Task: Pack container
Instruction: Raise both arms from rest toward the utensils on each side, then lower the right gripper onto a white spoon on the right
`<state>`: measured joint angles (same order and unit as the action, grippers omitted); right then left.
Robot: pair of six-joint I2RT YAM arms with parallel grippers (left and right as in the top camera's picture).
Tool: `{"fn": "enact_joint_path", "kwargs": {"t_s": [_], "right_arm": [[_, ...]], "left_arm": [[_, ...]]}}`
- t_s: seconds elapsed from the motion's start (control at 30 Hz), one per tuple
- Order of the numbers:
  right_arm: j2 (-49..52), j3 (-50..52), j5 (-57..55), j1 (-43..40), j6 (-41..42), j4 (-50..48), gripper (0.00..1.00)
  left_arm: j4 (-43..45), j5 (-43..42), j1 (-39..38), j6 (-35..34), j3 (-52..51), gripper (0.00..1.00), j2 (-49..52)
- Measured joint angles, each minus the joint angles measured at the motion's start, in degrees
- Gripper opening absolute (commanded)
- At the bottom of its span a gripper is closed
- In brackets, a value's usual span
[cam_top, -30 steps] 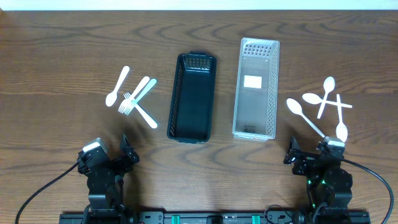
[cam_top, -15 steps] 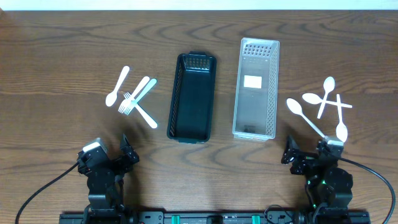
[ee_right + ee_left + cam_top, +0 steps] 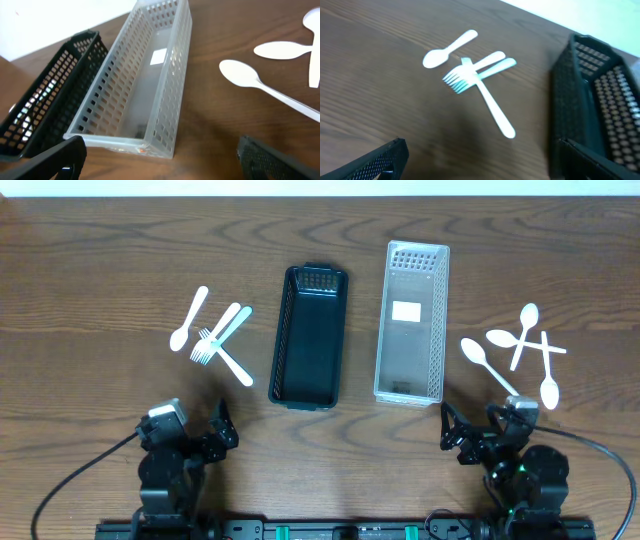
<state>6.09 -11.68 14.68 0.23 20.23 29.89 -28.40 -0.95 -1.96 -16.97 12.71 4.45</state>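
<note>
I will next reach outward and down with my right gripper onto the neck of the spoon (image 3: 486, 364) (image 3: 259, 84) nearest the clear basket, as it lies outward, away from the crossed spoons.
A black basket (image 3: 309, 336) and a clear basket (image 3: 411, 322) lie side by side mid-table, both empty apart from a white label in the clear one. A white spoon (image 3: 188, 319) and crossed white forks (image 3: 220, 340) lie left of the black basket. Several white spoons (image 3: 520, 345) lie right of the clear basket. My left gripper (image 3: 218, 436) is open and empty near the front edge, below the forks (image 3: 475, 75). My right gripper (image 3: 460, 436) is open and empty, just in front of the clear basket's (image 3: 135, 90) near end.
The left wrist view shows the spoon (image 3: 449, 48) and the black basket's wall (image 3: 570, 100) on the right. The right wrist view shows the black basket (image 3: 50, 95) at the left and a spoon (image 3: 265, 87) at the right. Bare wood lies between the grippers.
The left gripper has shifted a little right and forward. The right gripper has shifted left, toward the clear basket's near end. The cutlery and baskets have not moved.
</note>
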Motion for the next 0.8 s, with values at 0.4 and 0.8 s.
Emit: {"fn": "enact_joint_path", "kwargs": {"t_s": [0.4,0.8], "right_arm": [[44.11,-36.54,-0.72,-0.02,-9.44,15.91,0.99],[79.49,-69.0,-2.69,-1.16,-15.82,29.0,0.99]], "left_arm": [[-16.22,0.07,0.04,1.95,35.63,0.98,37.05],[-25.92,0.07,0.02,5.46,60.61,0.98,68.43]]}}
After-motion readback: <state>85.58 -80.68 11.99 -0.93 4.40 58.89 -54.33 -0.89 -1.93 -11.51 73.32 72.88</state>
